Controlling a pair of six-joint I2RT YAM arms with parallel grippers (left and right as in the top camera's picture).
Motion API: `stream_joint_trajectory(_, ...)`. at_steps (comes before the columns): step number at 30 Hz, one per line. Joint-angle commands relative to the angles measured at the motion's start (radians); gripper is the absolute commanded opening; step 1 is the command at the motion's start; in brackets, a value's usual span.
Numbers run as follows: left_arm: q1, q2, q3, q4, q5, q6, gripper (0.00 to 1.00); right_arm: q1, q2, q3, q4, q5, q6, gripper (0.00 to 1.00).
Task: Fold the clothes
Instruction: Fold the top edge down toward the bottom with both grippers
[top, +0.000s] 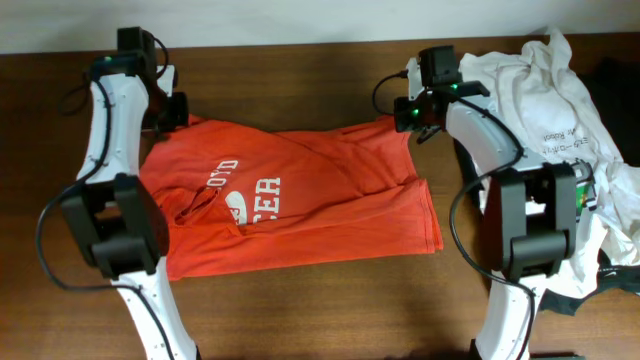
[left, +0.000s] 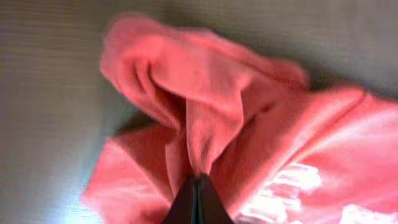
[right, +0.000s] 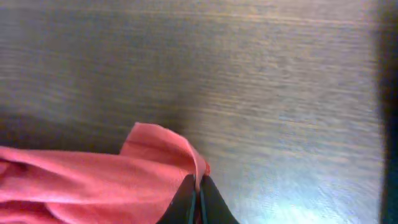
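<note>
The left gripper raises and draws the bunched fold back over the shirt's near part next, then opens to release it.
An orange-red T-shirt (top: 300, 200) with white lettering lies partly folded across the middle of the table. My left gripper (top: 178, 112) is at its far left corner, shut on a bunched fold of the orange-red cloth (left: 205, 124). At the far right corner my right gripper (top: 410, 118) is shut on the shirt's edge (right: 186, 152). In the left wrist view the black fingertips (left: 186, 202) pinch the fabric tightly together. A white tee (top: 555, 90) with small print lies heaped at the right.
The wooden table (top: 320, 310) runs to its front edge below the shirt. The white heap spreads behind and beside the right arm's base (top: 540, 220). A dark object (top: 615, 75) sits at the far right edge.
</note>
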Motion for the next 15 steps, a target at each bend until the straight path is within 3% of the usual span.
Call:
stream_joint_trajectory(1,0.005,-0.114,0.021,-0.153,0.01,-0.042,0.0,-0.003,-0.131,0.018,-0.078,0.013,0.007,0.04)
stream_joint_trajectory(7,0.005,-0.167,0.021,-0.461,0.011,-0.082,0.0,-0.003,-0.26,0.018,-0.38,0.118,0.007,0.04)
stream_joint_trajectory(11,0.005,-0.202,-0.015,-0.46,0.073,-0.085,0.0,-0.004,-0.264,0.018,-0.54,0.152,0.007,0.04)
stream_joint_trajectory(15,0.005,-0.293,-0.137,-0.46,0.018,-0.091,0.0,-0.011,-0.263,0.017,-0.668,0.223,0.007,0.04)
